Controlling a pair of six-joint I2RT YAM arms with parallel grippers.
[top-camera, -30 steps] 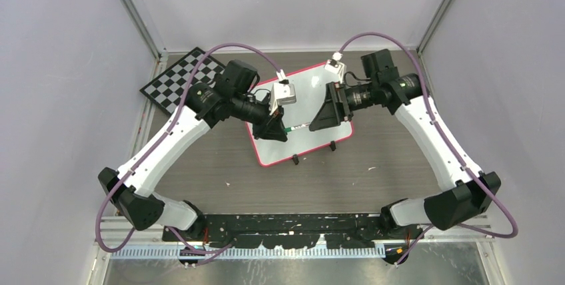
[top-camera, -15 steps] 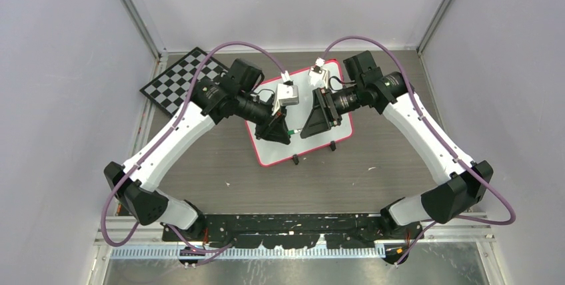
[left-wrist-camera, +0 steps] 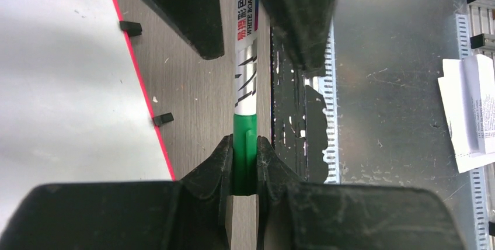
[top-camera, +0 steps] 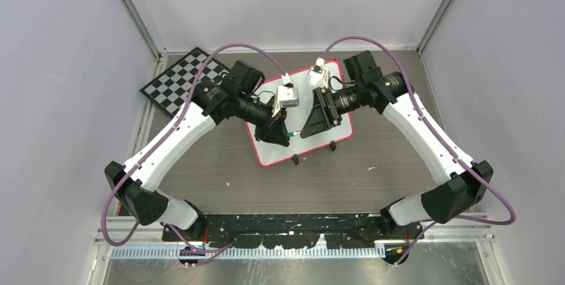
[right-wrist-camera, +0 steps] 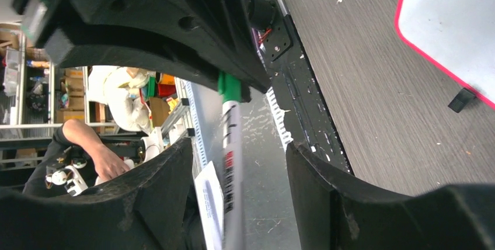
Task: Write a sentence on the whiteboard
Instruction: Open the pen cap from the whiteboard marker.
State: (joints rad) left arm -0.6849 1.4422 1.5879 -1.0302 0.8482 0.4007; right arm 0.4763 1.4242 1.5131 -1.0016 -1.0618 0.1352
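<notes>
I should move the marker's cap with my left gripper down and left in the top view, onto the bare tabletop beside the whiteboard, and release it there.
The whiteboard lies on the table under both grippers; the parts of it that show are blank, and no sentence is in view. My left gripper is shut on the green cap of a whiteboard marker, held above the board's near edge. My right gripper is open, one finger on each side of the marker's white barrel, not touching it. In the top view the left gripper and the right gripper meet tip to tip over the board.
A black-and-white chessboard lies at the far left, partly under the left arm. The board's two black feet stick out at its near edge. Grey enclosure walls stand on three sides. A black rail runs along the table's near edge.
The right arm has swung left, bringing its open gripper up to the marker held by the left gripper. The left gripper shifted slightly and kept its hold.
</notes>
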